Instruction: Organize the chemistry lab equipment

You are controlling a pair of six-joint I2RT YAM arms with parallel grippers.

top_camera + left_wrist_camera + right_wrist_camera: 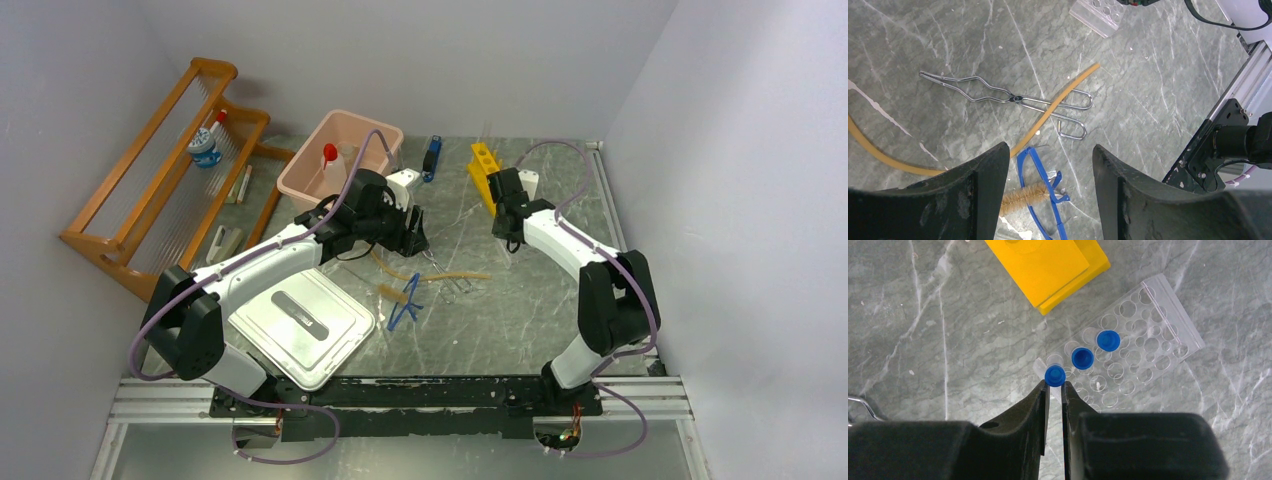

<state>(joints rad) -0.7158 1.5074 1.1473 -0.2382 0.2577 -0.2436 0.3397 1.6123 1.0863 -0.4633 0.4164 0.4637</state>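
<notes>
My left gripper needs to move back and down onto the straight arm of the blue safety glasses (pixel 407 305) to close, because that arm lies bare past the bristle brush.
My left gripper (pixel 415 240) (pixel 1050 155) is open and empty, hovering over the blue safety glasses (pixel 1040 185) (pixel 407 305) and a tan bristle brush (pixel 1023 196). The tan rubber hose (pixel 1058 100) (pixel 440 275) lies across thin metal tongs (pixel 998 95). My right gripper (pixel 505 235) (pixel 1054 386) is shut on a blue-capped clear tube (pixel 1054 375) at the corner of a clear holed rack (pixel 1153 335). Two more blue-capped tubes (pixel 1082 358) stand in that rack. A white red-capped squeeze bottle (pixel 333 165) stands in the pink tub (pixel 300 180).
The yellow holed rack (pixel 485 170) (pixel 1048 265) lies just behind the clear rack. The grey-white lid (pixel 305 325) lies at the near left. The wooden rack (pixel 150 190) at the far left holds a small jar (pixel 205 150) and another bottle. A blue item (pixel 432 157) lies behind.
</notes>
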